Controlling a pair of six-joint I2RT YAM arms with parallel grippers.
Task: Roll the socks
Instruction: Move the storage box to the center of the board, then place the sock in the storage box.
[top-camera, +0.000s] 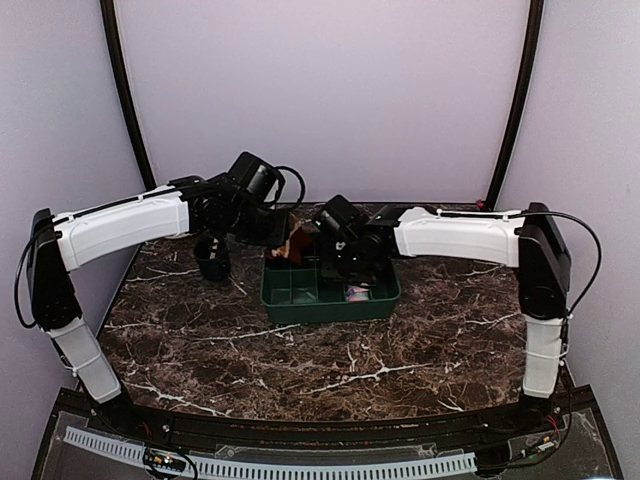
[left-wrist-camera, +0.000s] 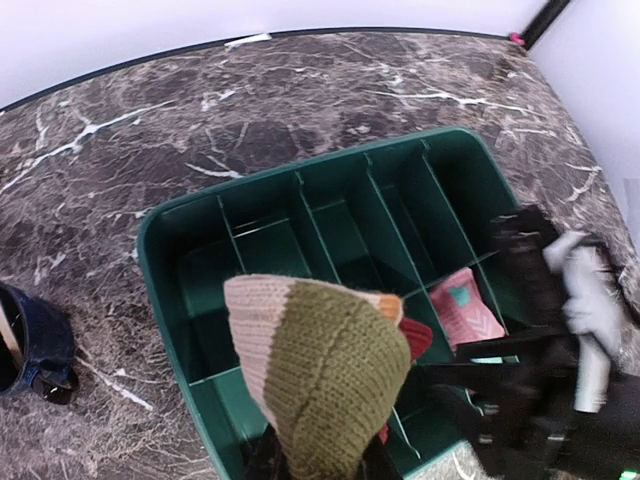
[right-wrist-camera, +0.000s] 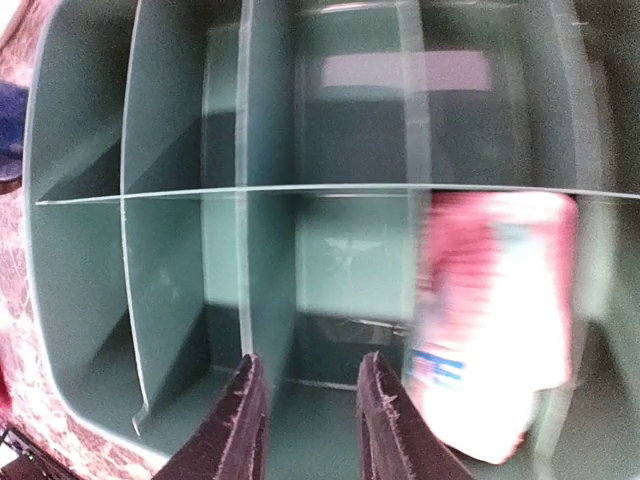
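Observation:
I will move my left gripper back and down to release the roll, as the tray's empty near-row section (top-camera: 304, 289) is below it, to its right in the top view.
My left gripper (top-camera: 284, 238) is shut on a rolled striped sock (left-wrist-camera: 325, 365), olive-tan with pale pink, orange and red bands, and holds it above the green compartment tray (left-wrist-camera: 160, 265). Its dark fingers (left-wrist-camera: 263, 463) barely show under the roll. The pink sock (left-wrist-camera: 465, 308) with mint patches lies in a compartment on the tray's right side. My right gripper (right-wrist-camera: 310, 400) hangs above the tray, open, with nothing between its fingers. The pink sock (right-wrist-camera: 500, 330) is blurred in the right wrist view and sits just right of the right finger.
The green tray (top-camera: 300, 312) stands mid-table at the back, split by thin dividers into several compartments. A dark blue cup-like holder (top-camera: 212, 258) stands on the marble to the tray's left. White walls close in the back and both sides.

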